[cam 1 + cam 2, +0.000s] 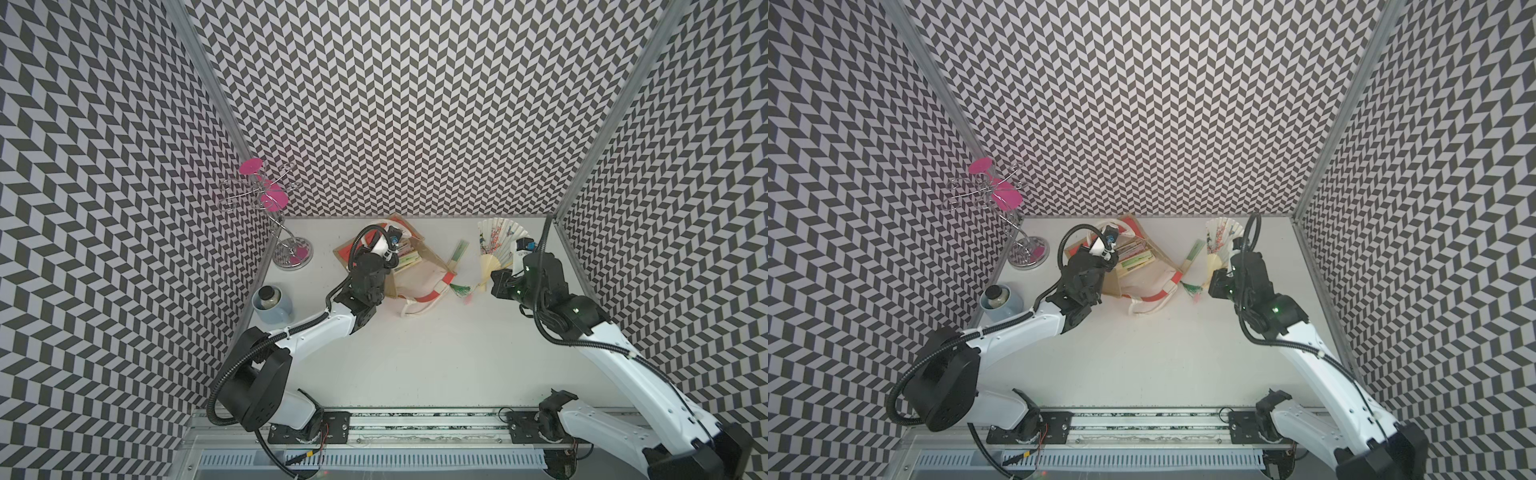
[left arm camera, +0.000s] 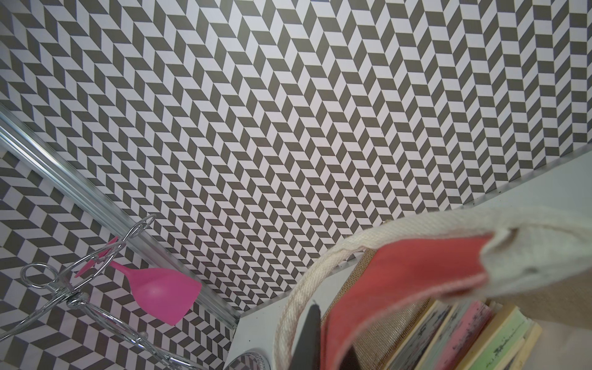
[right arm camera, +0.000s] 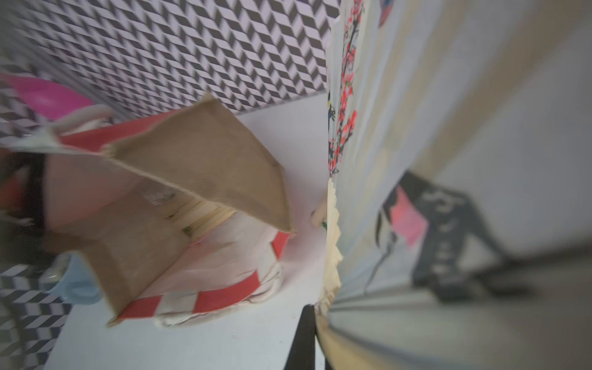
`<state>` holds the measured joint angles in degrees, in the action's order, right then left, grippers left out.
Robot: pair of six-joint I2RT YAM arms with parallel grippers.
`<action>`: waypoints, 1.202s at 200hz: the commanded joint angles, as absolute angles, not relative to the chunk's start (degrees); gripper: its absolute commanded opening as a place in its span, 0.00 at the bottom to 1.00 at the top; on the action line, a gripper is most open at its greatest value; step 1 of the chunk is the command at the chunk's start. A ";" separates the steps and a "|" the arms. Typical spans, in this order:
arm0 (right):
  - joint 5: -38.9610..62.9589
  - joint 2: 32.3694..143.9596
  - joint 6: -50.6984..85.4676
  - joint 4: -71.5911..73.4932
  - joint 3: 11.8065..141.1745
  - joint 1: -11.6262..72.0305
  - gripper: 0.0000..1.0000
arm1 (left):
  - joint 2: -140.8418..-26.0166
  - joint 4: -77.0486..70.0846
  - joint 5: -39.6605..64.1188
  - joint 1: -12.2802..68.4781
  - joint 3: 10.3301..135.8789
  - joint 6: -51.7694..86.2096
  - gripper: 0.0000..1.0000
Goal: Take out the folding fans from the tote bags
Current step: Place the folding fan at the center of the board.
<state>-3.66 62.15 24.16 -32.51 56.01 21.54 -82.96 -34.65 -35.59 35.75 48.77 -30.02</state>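
Note:
I need to tilt my right gripper's fingers down next, lower the white fan (image 1: 494,245) onto the tabletop beside the closed green fan and let go of the bamboo, because the tabletop below is bare there.
The tote bag (image 1: 415,282) lies on its side at the back of the table, tan with red-orange and white panels and cream handles. Several closed folding fans (image 1: 409,257) are stacked in its mouth, and they also show in the left wrist view (image 2: 464,336). My left gripper (image 2: 330,349) is shut on the bag's red rim panel (image 2: 400,282), holding it up. My right gripper (image 3: 315,346) is shut on the bamboo sticks of a spread-open white fan (image 1: 494,245) with red blossoms, right of the bag. One closed green fan (image 1: 457,253) lies on the table between bag and open fan.
A chrome glass rack (image 1: 293,253) hung with pink glasses (image 1: 251,167) stands in the back left corner. A pale blue mug (image 1: 272,307) holding a jar sits by the left wall. Patterned walls close three sides.

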 commanded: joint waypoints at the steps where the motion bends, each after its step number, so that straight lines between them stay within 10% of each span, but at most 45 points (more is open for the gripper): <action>1: -3.32 68.31 21.59 -39.59 57.79 18.34 0.00 | -80.52 -36.86 -36.04 35.25 49.35 -29.19 0.00; 240: -7.38 103.73 19.34 -37.36 66.91 12.76 0.00 | -80.77 -37.14 -32.78 35.04 48.87 -25.95 0.00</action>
